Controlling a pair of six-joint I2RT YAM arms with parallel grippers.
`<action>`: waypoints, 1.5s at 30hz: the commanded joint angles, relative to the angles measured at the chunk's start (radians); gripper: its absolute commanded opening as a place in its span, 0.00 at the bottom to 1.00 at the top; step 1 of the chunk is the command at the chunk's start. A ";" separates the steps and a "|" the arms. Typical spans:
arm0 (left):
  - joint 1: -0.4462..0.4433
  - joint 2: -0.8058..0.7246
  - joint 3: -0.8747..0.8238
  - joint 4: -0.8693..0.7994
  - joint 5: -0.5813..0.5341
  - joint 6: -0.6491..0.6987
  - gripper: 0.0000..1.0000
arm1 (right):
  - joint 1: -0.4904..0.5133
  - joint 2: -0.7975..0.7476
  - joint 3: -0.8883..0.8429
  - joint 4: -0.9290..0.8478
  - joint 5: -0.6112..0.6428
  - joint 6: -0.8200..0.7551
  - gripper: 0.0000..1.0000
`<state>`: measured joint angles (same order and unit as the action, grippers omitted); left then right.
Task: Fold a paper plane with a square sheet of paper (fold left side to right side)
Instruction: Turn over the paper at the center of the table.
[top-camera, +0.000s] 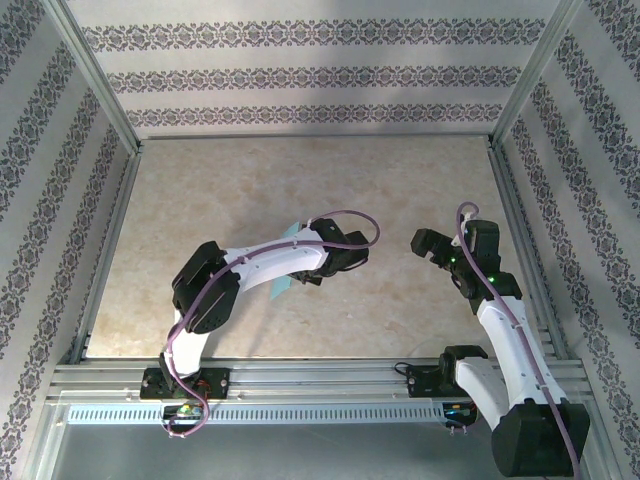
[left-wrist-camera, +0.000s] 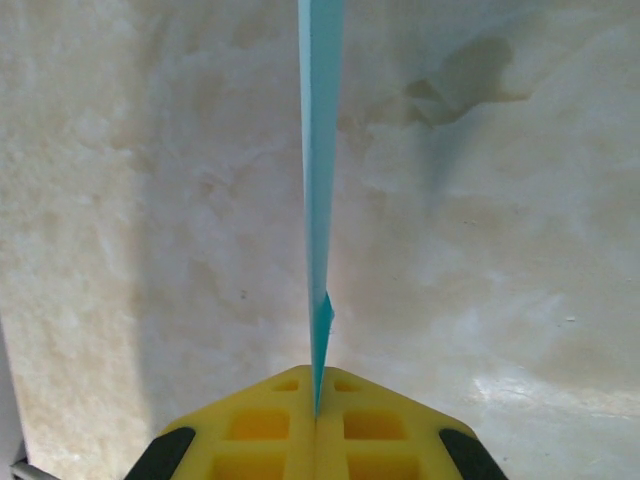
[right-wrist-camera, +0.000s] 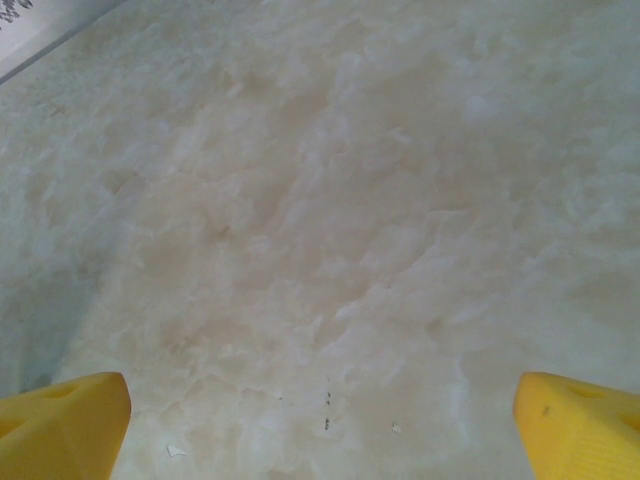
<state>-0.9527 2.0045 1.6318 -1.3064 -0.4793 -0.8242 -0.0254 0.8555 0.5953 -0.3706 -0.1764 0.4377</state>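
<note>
My left gripper lowers to the bare table below its shut yellow fingers next and releases the cyan-blue sheet of paper there.
My left gripper (left-wrist-camera: 318, 405) is shut on the cyan-blue sheet of paper (left-wrist-camera: 320, 150), which I see edge-on as a thin strip running straight away from the yellow fingers, above the table. A small flap sticks out of it near the fingertips. From above, the paper (top-camera: 283, 288) pokes out on both sides of the left forearm, beside the left gripper (top-camera: 305, 278). Whether it has the shape of a paper plane I cannot tell. My right gripper (top-camera: 432, 248) hovers to the right, apart from the paper. It stands open (right-wrist-camera: 320, 420) over bare table.
The beige marbled table (top-camera: 300, 180) is walled by patterned panels at the back and sides. Metal rails (top-camera: 300, 375) run along its near edge by the arm bases. The two grippers are roughly a hand's width apart at mid-table.
</note>
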 joint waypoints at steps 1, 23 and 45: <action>0.021 0.011 -0.012 0.057 0.072 -0.021 0.00 | -0.014 0.012 -0.016 0.012 -0.025 -0.020 0.98; 0.075 0.010 -0.078 0.308 0.342 -0.019 0.28 | -0.041 0.039 -0.027 0.028 -0.071 -0.039 0.98; 0.138 -0.208 -0.227 0.614 0.503 0.057 0.69 | -0.051 0.043 0.016 0.017 -0.169 -0.022 0.98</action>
<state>-0.8413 1.8526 1.4418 -0.7731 0.0002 -0.7952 -0.0639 0.8959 0.5755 -0.3592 -0.2882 0.4126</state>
